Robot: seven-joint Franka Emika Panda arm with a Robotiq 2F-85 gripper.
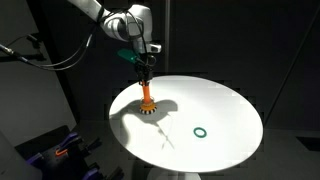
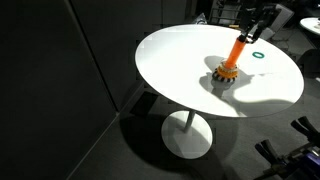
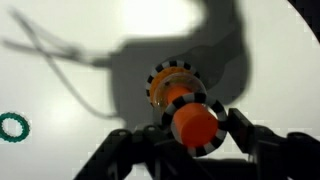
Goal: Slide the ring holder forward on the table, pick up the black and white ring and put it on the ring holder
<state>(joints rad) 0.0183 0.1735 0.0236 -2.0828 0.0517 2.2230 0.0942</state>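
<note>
My gripper needs to lower the black and white ring over the orange peg's top [image 1: 146,85] [image 3: 195,125] next before releasing it, since the peg's top is still below the ring.
The ring holder, an orange peg [image 1: 147,95] on a small round base [image 1: 148,111], stands on the white round table [image 1: 225,105]. It also shows in an exterior view [image 2: 236,52] and in the wrist view [image 3: 196,124]. My gripper [image 1: 145,68] hangs straight above the peg. In the wrist view my gripper [image 3: 197,128] has a finger on each side of the black and white ring [image 3: 212,142]. The ring is held just above the top of the peg, with the base [image 3: 170,78] far below. The fingers look shut on the ring.
A plain green ring [image 1: 200,131] lies flat on the table, apart from the holder; it also shows in an exterior view [image 2: 258,57] and the wrist view [image 3: 13,126]. The table edge curves close behind the holder. Dark floor and equipment surround the table.
</note>
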